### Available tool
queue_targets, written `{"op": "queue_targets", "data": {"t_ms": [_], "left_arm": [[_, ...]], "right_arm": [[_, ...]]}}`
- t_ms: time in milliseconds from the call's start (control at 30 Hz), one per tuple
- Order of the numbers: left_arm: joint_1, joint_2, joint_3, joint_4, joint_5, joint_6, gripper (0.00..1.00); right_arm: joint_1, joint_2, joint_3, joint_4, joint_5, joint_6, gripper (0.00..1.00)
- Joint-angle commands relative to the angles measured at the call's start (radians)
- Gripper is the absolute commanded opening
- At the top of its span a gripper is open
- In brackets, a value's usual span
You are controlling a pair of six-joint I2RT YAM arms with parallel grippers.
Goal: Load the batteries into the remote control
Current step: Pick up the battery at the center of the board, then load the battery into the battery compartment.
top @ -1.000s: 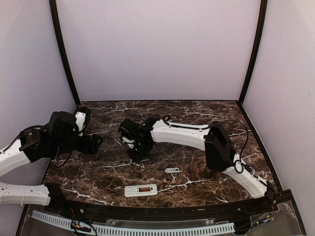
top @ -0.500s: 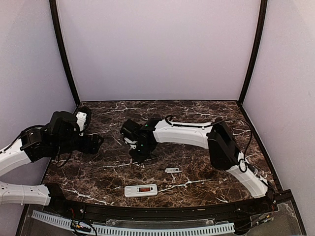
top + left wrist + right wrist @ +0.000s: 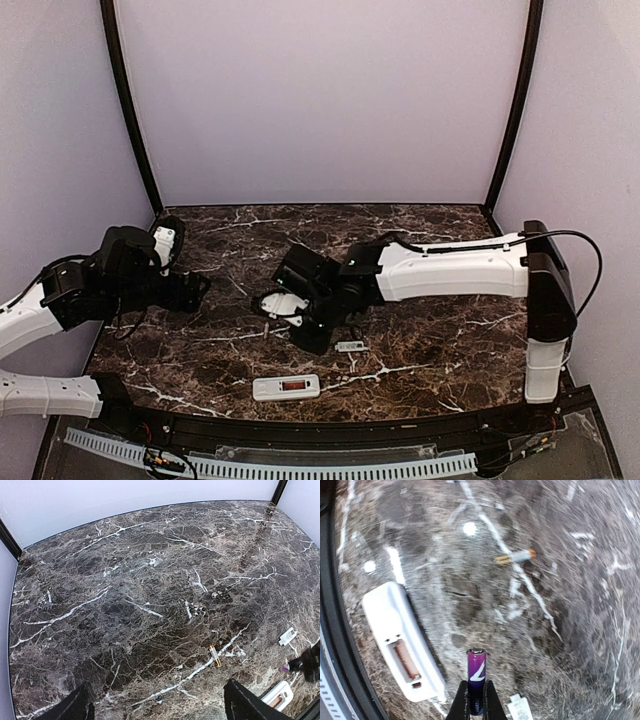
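Observation:
The robot's right gripper should move over the remote control (image 3: 286, 387) next, turning the purple battery along the remote control's hollow, and go down to let go of it inside, since that hollow is open and empty.
My right gripper (image 3: 476, 702) is shut on a purple battery (image 3: 476, 677) that lies roughly level between its fingers, above the marble. The white remote control (image 3: 402, 642) lies back up to its left, its open recess showing a coppery inside. A second battery (image 3: 515, 556) lies loose on the table farther off, also seen from the left wrist as a battery (image 3: 214, 656). In the top view the right gripper (image 3: 312, 338) hangs just behind the remote control (image 3: 286, 387). My left gripper (image 3: 160, 711) is open, empty and apart, over the table's left.
A small flat white cover piece (image 3: 350, 346) lies just right of the right gripper, and shows as the cover piece (image 3: 520, 708) beside the held battery. The black front rail (image 3: 300, 430) runs close in front of the remote. Walls close in the table.
The right gripper shut on a battery at the table's middle, then lifted and moved it toward the front, nearer the remote. The left arm stayed still.

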Motion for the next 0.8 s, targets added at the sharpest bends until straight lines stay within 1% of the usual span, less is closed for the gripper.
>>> {"op": "queue_targets", "data": {"t_ms": [0,133,267,500,633,767], "left_arm": [[0.013,0.008,-0.021,0.019,0.017,0.012,0.89],[0.024,0.021,-0.021,0.024,0.011,0.008,0.89],[0.032,0.022,-0.027,0.029,0.01,0.007,0.89],[0.072,0.046,-0.023,0.045,0.076,0.009,0.89],[0.088,0.046,-0.023,0.042,0.082,0.006,0.9],[0.09,0.044,-0.023,0.043,0.088,0.008,0.9]], "right_arm": [[0.109,-0.007,-0.073,0.098,-0.028,-0.173,0.0],[0.127,0.013,-0.079,0.126,-0.035,-0.227,0.0],[0.138,0.029,-0.092,0.135,-0.019,-0.246,0.0],[0.153,0.033,-0.127,0.126,0.017,-0.24,0.0],[0.168,0.016,-0.158,0.16,0.011,-0.224,0.0],[0.174,0.033,-0.154,0.167,0.016,-0.215,0.0]]}}
